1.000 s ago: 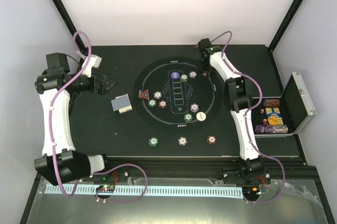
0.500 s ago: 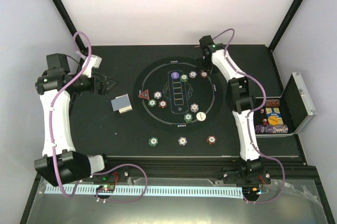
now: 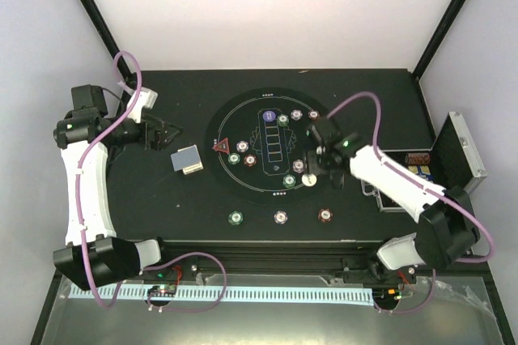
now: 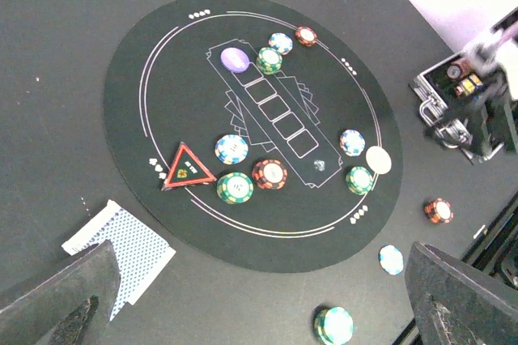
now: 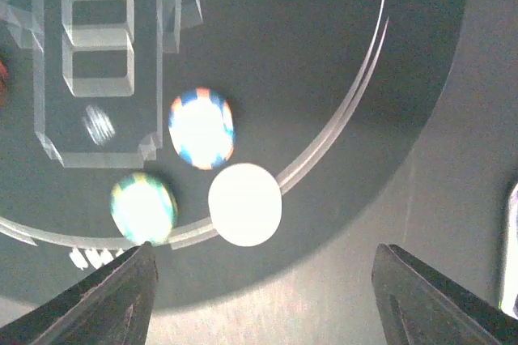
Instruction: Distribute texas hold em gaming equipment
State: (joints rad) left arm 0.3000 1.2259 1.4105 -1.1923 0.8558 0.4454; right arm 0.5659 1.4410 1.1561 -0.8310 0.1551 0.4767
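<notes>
The red chip is off the mat, below my right gripper and nearer my base, so my right gripper needs to move back and down onto it.
The round black mat holds a purple disc, a red triangle, a white disc and several striped chips, among them one next to the white disc. Three more chips lie off the mat near the front, such as the green one. The blue-grey-backed cards lie left of the mat. My right gripper is open and empty just above the white disc, which sits ahead of its jaws. My left gripper is open and empty, left of the cards.
The open silver-edged black case with more chips stands at the right table edge. A black frame rail runs along the near edge, with the arm bases on it. White walls close the back and sides.
My right arm has swung from the far edge of the mat back toward me, to the mat's near right over the white disc. The left arm has hardly moved.
</notes>
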